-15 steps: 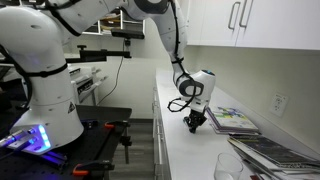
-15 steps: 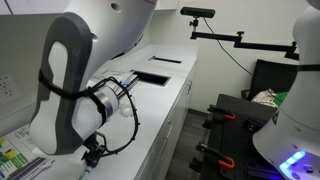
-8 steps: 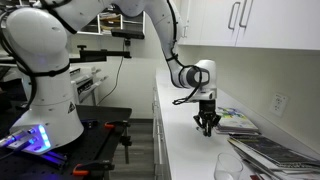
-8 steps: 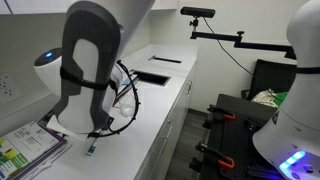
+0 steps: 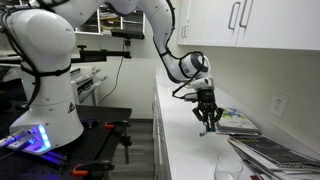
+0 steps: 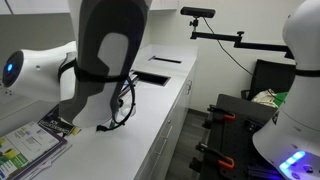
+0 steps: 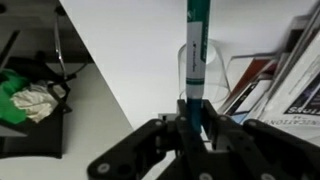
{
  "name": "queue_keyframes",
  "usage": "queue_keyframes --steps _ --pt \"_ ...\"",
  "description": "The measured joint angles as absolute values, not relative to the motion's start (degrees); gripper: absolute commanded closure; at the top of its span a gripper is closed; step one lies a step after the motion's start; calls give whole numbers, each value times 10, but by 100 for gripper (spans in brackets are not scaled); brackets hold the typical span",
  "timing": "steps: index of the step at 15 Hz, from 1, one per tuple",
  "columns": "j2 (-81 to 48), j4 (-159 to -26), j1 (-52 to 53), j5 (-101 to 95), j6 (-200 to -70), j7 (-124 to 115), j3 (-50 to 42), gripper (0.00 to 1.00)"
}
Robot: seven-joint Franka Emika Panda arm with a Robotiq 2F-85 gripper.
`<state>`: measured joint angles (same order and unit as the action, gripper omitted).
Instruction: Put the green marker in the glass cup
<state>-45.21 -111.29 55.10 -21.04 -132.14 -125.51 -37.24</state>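
The marker's loose end sticks out lengthwise, so my gripper should next tilt and move across to the glass cup's opening [image 7: 215, 80] off to its side and release the green marker [image 7: 197, 40] inside.
My gripper [image 5: 208, 124] hangs above the white counter [image 5: 180, 145] and is shut on the green marker [image 7: 197, 40]. In the wrist view the dark teal marker sticks out lengthwise from between the fingers [image 7: 195, 122]. The glass cup [image 5: 228, 168] stands on the counter nearer the camera, below the gripper in the picture. In the wrist view a clear rounded shape beyond the marker's far end looks like the cup [image 7: 222, 78]. In an exterior view the big arm [image 6: 95, 70] hides the gripper and the cup.
Magazines lie on the counter by the wall [image 5: 238, 120] [image 5: 278, 152], also showing in an exterior view [image 6: 25, 150] and the wrist view [image 7: 295, 70]. The counter's edge drops to the floor. A dark chair with a green and white cloth [image 7: 28, 100] stands beside it.
The gripper has moved along the counter toward the magazines and risen a little, with the marker in it. The arm has swung across and now fills more of one exterior view.
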Motion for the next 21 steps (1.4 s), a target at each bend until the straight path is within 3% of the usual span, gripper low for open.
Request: queue_keyframes --steps 7,21 --pt "-453 -1066 511 -365 -1190 -1336 -332 95" --pt "-480 -959 265 -534 -1037 -1399 -130 95"
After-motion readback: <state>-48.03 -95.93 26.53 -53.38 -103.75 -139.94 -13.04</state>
